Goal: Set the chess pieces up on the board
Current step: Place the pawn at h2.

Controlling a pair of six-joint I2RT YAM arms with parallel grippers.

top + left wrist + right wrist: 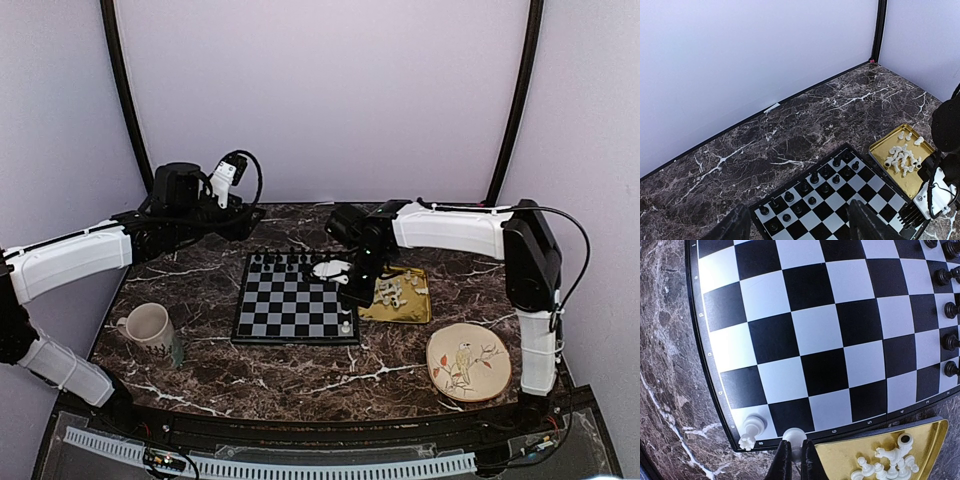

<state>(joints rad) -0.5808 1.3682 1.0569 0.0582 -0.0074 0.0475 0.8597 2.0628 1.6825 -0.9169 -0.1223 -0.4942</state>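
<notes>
The dark square beside the standing corner piece is empty. My right gripper will next bring the white piece in from the rim of the board and down onto the dark square [344, 318] [791, 416] beside that corner piece.
The board [295, 300] lies mid-table with several black chessmen on its far rows. One white chess piece [346, 327] stands on its near right corner square, also in the right wrist view [752, 427]. Several white pieces [392, 292] lie in the gold tray [415, 310]. My right gripper [795, 444] is shut on a white piece [795, 432] over the board's right rim [865, 422], beside the standing piece. In the top view the right gripper [352, 292] hangs between board and tray. My left gripper [800, 225] is open and empty, above the board's far left [243, 218].
A cream mug [150, 327] stands left of the board. A round bird-painted plate [468, 362] lies at the near right. The gold tray touches the board's right side [880, 447]. Walls close the table at the back and sides.
</notes>
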